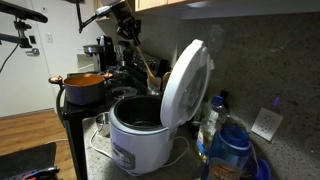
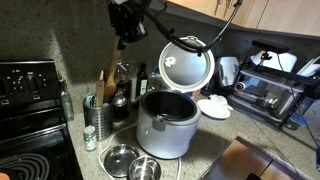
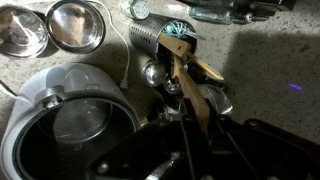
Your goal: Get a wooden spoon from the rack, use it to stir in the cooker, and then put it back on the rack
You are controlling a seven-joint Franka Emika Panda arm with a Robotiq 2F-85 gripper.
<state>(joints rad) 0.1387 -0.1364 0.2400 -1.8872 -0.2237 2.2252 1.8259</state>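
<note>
My gripper moves down toward the rack of upright utensils below it next. It sinks the wooden spoon's hanging end among them, then releases it.
My gripper (image 3: 203, 118) is shut on the handle of the wooden spoon (image 3: 183, 75), which hangs down toward the rack (image 3: 172, 40) of upright utensils. In both exterior views the gripper (image 1: 125, 25) (image 2: 127, 30) is high above the counter, over the rack (image 2: 117, 102). The spoon (image 1: 143, 62) slants down from it behind the cooker. The white cooker (image 1: 133, 135) (image 2: 165, 125) (image 3: 70, 125) stands next to the rack with its oval lid (image 1: 188, 85) (image 2: 188, 65) hinged upright and its dark pot open.
An orange pot (image 1: 85, 85) sits on the stove beside the cooker. Two metal bowls (image 2: 130, 162) (image 3: 50, 27) lie in front of the cooker. A blue bottle (image 1: 228, 150) stands near it. A toaster oven (image 2: 270, 92) is farther along the counter.
</note>
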